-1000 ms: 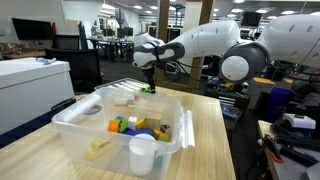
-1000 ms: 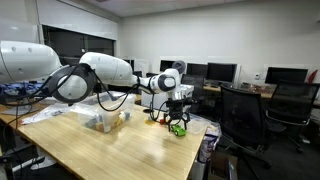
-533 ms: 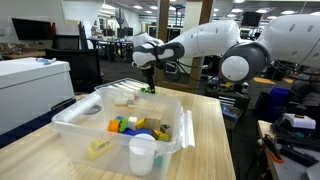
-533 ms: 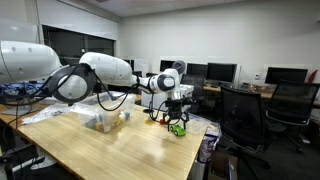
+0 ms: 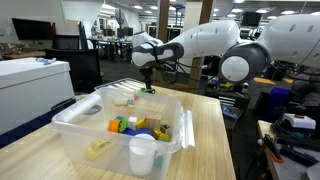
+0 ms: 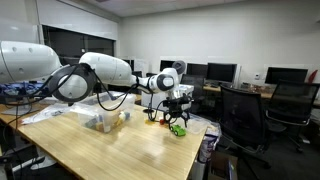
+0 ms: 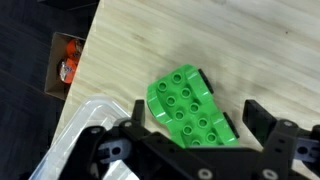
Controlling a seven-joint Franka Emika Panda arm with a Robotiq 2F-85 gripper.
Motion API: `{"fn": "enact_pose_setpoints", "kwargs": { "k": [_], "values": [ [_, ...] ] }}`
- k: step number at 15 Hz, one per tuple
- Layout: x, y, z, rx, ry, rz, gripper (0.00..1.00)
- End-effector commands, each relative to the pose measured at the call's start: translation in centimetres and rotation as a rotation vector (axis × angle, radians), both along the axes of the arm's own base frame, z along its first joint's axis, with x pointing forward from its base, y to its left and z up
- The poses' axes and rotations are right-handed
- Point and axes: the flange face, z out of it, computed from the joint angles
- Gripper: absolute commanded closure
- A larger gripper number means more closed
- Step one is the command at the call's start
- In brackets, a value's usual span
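The open gripper's fingers are already above either side of the green studded block (image 6: pixel 178 128) (image 7: pixel 190 105), so the gripper will next go down over it and close on its long sides.
A green studded block (image 7: pixel 190 105) lies on the wooden table (image 7: pixel 250 50) near its corner. My gripper (image 7: pixel 200 115) hangs right over it, open, one black finger (image 7: pixel 137 112) on each side of the block and neither touching it. In both exterior views the gripper (image 5: pixel 148 84) (image 6: pixel 177 112) points down at the table's far end with the green block (image 5: pixel 148 91) (image 6: pixel 178 128) just below it.
A clear plastic bin (image 5: pixel 72 106) with several coloured blocks stands mid-table, and the corner (image 7: pixel 80 125) of a separate clear plastic piece shows beside the gripper. A white cup (image 5: pixel 142 155) stands inside the bin. The table edge (image 7: pixel 88 60) runs close by, and an office chair (image 6: pixel 245 115) stands beyond it.
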Motion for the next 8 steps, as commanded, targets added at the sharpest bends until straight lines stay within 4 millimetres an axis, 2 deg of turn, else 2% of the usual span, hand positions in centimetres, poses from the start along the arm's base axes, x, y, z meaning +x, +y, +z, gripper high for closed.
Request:
{"fn": "enact_pose_setpoints", "kwargs": {
  "k": [1,8],
  "values": [
    [0.5,-0.8,0.3,-0.049,-0.082,-0.066,0.00],
    [-0.3,-1.9,-1.0,-0.086,-0.055,-0.116,0.00]
  ]
}}
